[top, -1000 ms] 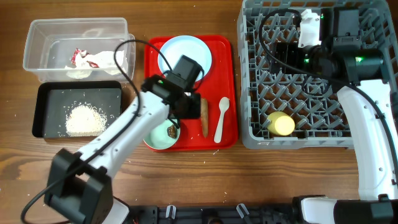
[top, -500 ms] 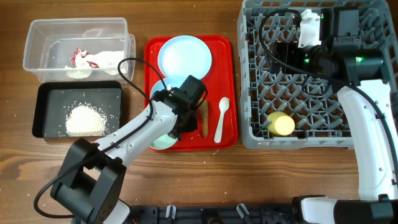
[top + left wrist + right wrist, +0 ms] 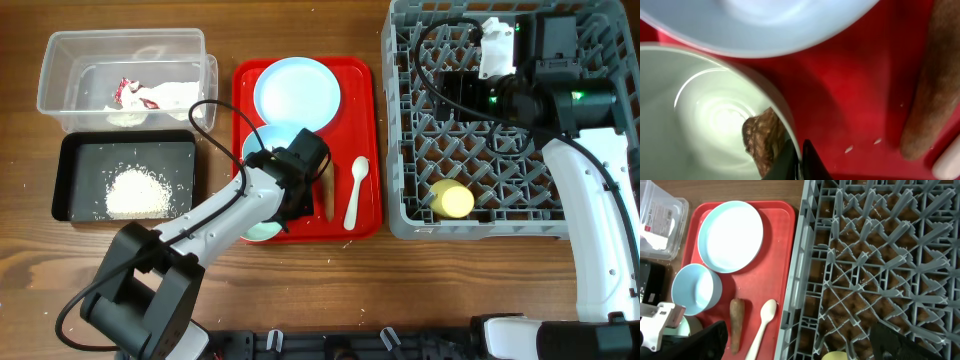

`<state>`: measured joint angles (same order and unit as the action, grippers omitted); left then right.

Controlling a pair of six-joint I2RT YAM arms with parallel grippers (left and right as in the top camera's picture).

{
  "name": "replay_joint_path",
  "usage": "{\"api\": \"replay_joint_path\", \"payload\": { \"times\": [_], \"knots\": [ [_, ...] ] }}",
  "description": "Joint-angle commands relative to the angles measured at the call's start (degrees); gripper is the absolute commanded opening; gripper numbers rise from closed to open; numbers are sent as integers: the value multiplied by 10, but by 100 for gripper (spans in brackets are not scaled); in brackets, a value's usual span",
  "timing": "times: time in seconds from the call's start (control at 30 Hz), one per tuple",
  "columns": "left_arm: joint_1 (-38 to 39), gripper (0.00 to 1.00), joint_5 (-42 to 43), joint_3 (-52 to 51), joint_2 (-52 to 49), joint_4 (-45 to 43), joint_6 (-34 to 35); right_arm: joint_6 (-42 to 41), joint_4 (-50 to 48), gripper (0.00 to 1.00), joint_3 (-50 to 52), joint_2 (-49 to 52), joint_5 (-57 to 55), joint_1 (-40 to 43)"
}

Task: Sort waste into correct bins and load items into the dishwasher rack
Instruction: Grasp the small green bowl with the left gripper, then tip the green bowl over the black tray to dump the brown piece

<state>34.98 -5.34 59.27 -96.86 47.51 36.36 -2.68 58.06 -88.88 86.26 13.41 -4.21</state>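
My left gripper should swing up and over the black tray to empty the bowl's food lump, then return and release on the red tray's near corner.
My left gripper [image 3: 298, 200] is shut on the right rim of a pale green bowl [image 3: 258, 229] at the front of the red tray; in the left wrist view the fingers [image 3: 800, 161] pinch that rim. A small brown food lump [image 3: 764, 139] lies inside the bowl [image 3: 705, 115]. A pale blue bowl [image 3: 262, 143] and the pale blue plate [image 3: 296, 93] lie behind it. The carrot-like stick [image 3: 328, 203] and the white spoon [image 3: 355, 190] lie to the right. My right gripper [image 3: 455, 85] is open and empty above the grey dishwasher rack [image 3: 410, 215], which holds the yellow cup [image 3: 452, 200].
The red tray [image 3: 362, 120] sits in the middle of the wooden table. The clear tub [image 3: 60, 60] at the back left holds the red-and-white wrapper [image 3: 135, 92]. The black tray [image 3: 80, 155] in front of it holds white rice [image 3: 135, 192]. A few rice grains [image 3: 849, 148] lie on the red tray.
My left gripper has moved toward the front of the red tray, come down at the front bowl and shut on its rim. The right arm has not moved.
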Motion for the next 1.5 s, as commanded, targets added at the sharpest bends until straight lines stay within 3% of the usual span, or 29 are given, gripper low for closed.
{"api": "replay_joint_path", "payload": {
  "times": [0.0, 0.17, 0.33, 0.4, 0.63, 0.83, 0.93, 1.03, 1.13, 1.47],
  "knots": [
    [2, 4, 4, 59, 38, 78, -1, 10, 1, 92, -2, 7, -5, -3],
    [1, 4, 17, 123, 88, 144, -2, 10, 0, 92, -2, 7, -5, -3],
    [-46, 4, 77, 125, 150, 145, -43, 10, -6, 92, -2, 7, -5, -3],
    [-109, 4, 115, 125, 175, 145, -68, 10, -6, 92, -2, 7, -5, -3],
    [-428, 4, 339, 125, 180, 143, -264, 10, -7, 92, -2, 7, -5, -3],
    [-674, 4, 593, 125, 73, 125, -424, 10, -9, 92, -2, 7, -5, -3],
    [-751, 4, 705, 125, -18, 125, -459, 10, -8, 92, -2, 7, -5, -3],
    [-796, 4, 850, 125, -102, 126, -471, 11, -9, 92, -2, 7, -5, -3],
    [-814, 4, 943, 125, -145, 125, -471, 11, -6, 92, -2, 7, -5, -3],
    [-814, 4, 957, 125, -142, 161, -452, 11, -9, 92, -2, 7, -5, -3]
  ]
}}
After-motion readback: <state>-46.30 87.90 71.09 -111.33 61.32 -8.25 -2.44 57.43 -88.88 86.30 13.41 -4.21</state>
